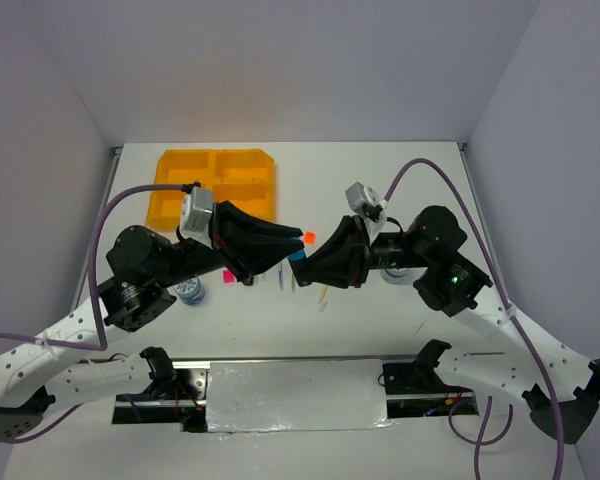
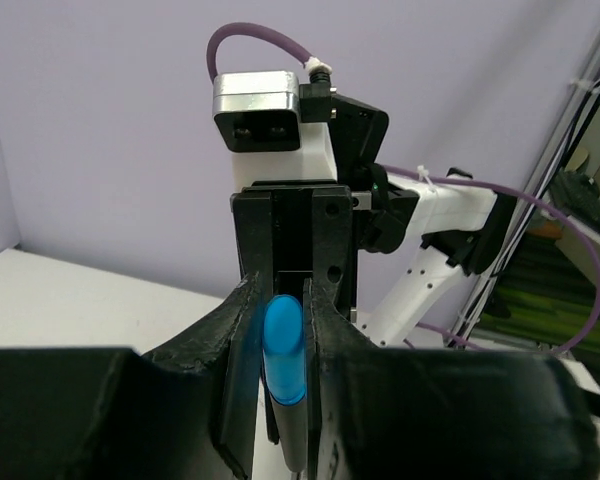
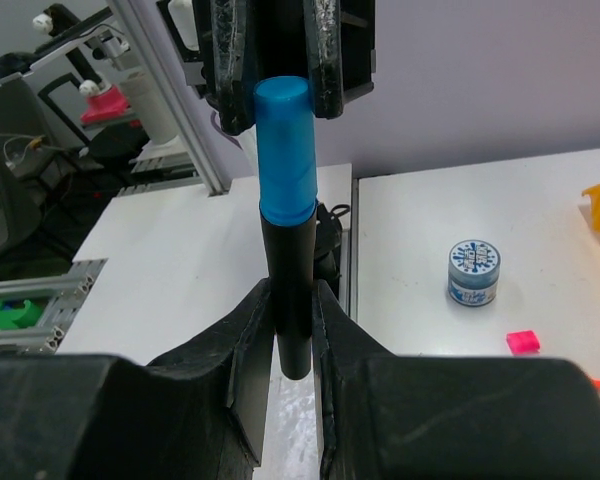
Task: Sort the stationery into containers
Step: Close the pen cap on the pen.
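The orange-yellow tray's near section by the pens is open, so my left gripper should swing outward over it next, fingers tilting down to release the marker.
A black marker with a blue cap [image 1: 296, 256] stands roughly upright in the air between my two grippers, above the table's middle. My right gripper [image 1: 303, 263] is shut on its black barrel, as the right wrist view shows [image 3: 293, 300]. My left gripper [image 1: 297, 243] is shut on the blue cap [image 2: 283, 350], with its fingers [image 3: 330, 60] at either side of the cap's top. The orange-yellow tray [image 1: 170, 200] lies at the far left, behind my left arm. Thin grey pens [image 1: 284, 278] and a pale stick [image 1: 323, 297] lie on the table under the grippers.
A round blue-lidded tub [image 1: 190, 291] and a pink square [image 1: 227, 274] lie beside my left arm, and both also show in the right wrist view [image 3: 474, 272] [image 3: 522, 342]. A tiny orange square [image 1: 306, 237] lies by the left fingertips. Walls close in the table on three sides.
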Robot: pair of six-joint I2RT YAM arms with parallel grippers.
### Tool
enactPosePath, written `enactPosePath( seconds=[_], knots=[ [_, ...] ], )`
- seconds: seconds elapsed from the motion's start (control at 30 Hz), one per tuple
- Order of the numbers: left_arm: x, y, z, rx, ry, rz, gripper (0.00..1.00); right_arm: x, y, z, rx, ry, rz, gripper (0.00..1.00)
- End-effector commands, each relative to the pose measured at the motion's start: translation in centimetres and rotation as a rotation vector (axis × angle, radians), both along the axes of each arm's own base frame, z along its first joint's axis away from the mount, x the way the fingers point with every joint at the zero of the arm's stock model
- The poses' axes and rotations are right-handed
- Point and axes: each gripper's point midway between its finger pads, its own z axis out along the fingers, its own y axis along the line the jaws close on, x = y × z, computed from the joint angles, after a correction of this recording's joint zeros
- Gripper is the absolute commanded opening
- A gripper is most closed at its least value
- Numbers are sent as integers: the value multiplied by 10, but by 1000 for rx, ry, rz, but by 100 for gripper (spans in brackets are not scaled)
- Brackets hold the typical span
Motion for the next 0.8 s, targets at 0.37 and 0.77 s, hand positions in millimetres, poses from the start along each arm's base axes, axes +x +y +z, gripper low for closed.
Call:
enactPosePath(
  seconds=[0.37, 0.77],
  knots=[
    [-15, -25, -114, 290, 282, -151, 0, 4, -22, 139, 273, -344, -96, 0],
    [-5, -21, -171, 451, 432, -77, 0, 14, -18, 176, 254, -433, -113, 0]
  ],
)
